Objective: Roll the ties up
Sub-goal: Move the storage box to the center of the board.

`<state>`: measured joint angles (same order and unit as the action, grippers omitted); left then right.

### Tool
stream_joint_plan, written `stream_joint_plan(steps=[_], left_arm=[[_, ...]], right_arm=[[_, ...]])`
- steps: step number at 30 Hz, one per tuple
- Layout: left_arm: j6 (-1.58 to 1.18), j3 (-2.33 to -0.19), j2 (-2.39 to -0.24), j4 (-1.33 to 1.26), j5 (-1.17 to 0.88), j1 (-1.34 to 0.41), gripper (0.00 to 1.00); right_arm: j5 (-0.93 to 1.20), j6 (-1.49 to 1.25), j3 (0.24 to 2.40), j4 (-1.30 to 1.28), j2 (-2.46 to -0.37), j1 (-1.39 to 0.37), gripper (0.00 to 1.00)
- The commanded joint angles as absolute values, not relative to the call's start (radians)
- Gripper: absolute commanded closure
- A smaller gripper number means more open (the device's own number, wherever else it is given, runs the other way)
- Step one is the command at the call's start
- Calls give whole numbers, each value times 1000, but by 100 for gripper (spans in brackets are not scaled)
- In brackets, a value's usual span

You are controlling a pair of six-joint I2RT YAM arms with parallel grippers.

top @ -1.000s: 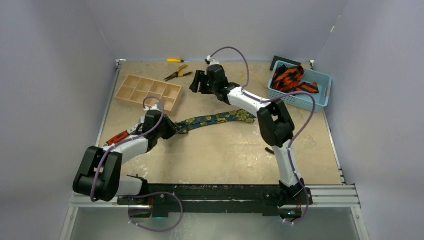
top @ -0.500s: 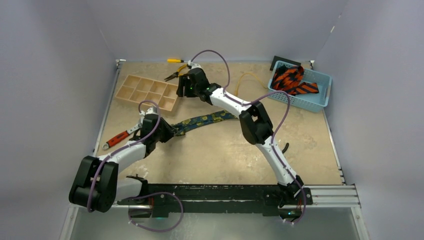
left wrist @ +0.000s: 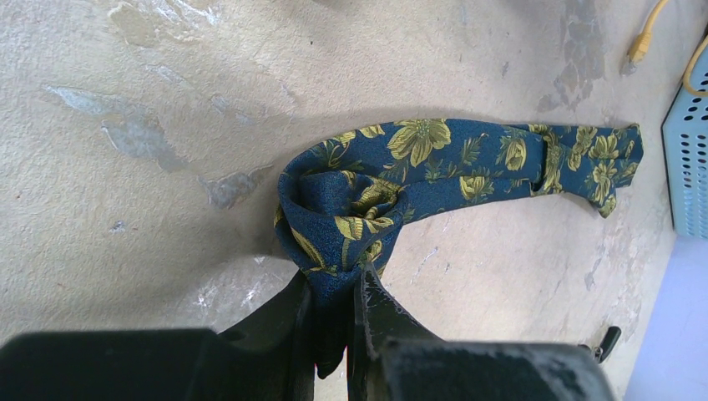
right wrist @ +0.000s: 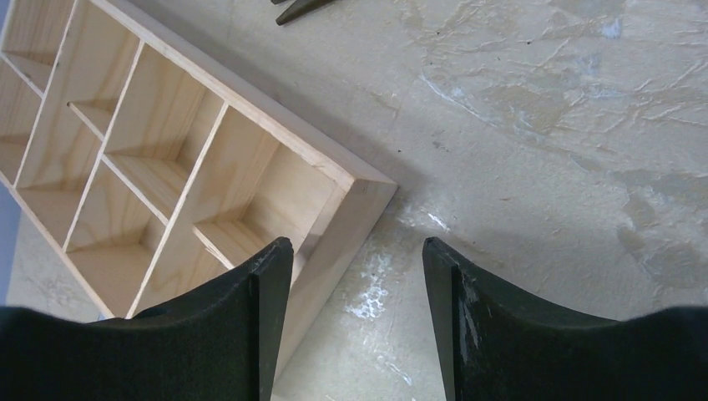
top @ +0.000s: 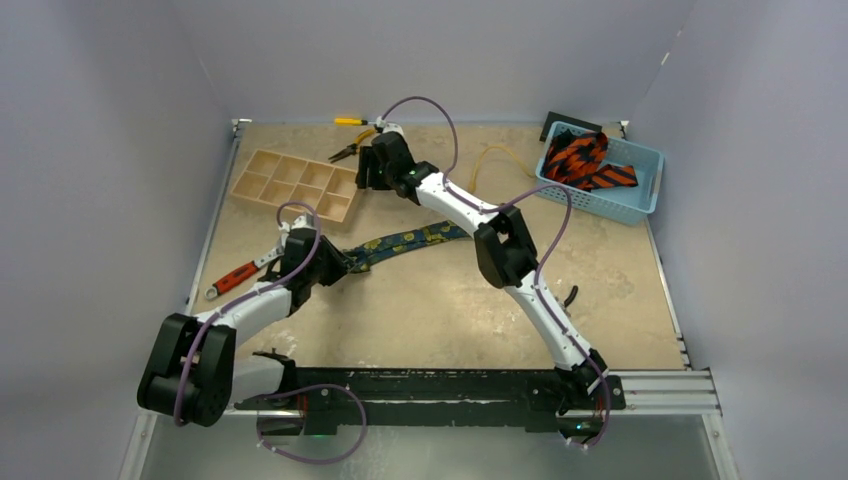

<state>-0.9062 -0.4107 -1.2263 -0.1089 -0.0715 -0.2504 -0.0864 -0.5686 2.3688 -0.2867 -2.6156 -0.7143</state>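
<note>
My left gripper carries the curled end of the tie to the right in the top view next and releases it, since bare tabletop toward the middle lies that way.
A navy tie (top: 420, 238) with yellow flowers lies across the middle of the table. Its left end is curled into a loose loop (left wrist: 342, 209). My left gripper (top: 342, 262) is shut on that curled end, and the fabric shows pinched between the fingers (left wrist: 334, 280). My right gripper (top: 362, 172) hangs open at the back of the table. It sits at the back right corner of the wooden tray (right wrist: 167, 150) with nothing between its fingers (right wrist: 357, 251). Orange-red ties with black stripes (top: 585, 160) lie bunched in the blue basket (top: 640, 205).
The divided wooden tray (top: 295, 185) sits at the back left. Yellow-handled pliers (top: 355, 148) and a yellow screwdriver (top: 350, 121) lie behind it. A red-handled wrench (top: 235, 278) lies by the left arm. A yellow cable (top: 495, 155) runs beside the basket.
My right arm has swung left from the middle of the back to the tray's corner. The left gripper has shifted slightly while keeping its hold, and the tie's free end has drawn leftward.
</note>
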Motion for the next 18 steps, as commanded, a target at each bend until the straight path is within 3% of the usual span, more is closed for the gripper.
stream_joint_plan(steps=[1, 10, 18], left_arm=[[-899, -427, -1205, -109, -73, -253, 100], [-893, -431, -1201, -105, -81, -253, 100], [-886, -438, -1204, -102, -87, -253, 100]], right_arm=[[-88, -582, 2439, -311, -2632, -715, 38], [-81, -575, 2457, -336, -2658, -719, 40], [-113, -563, 2377, -361, -2612, -710, 61]])
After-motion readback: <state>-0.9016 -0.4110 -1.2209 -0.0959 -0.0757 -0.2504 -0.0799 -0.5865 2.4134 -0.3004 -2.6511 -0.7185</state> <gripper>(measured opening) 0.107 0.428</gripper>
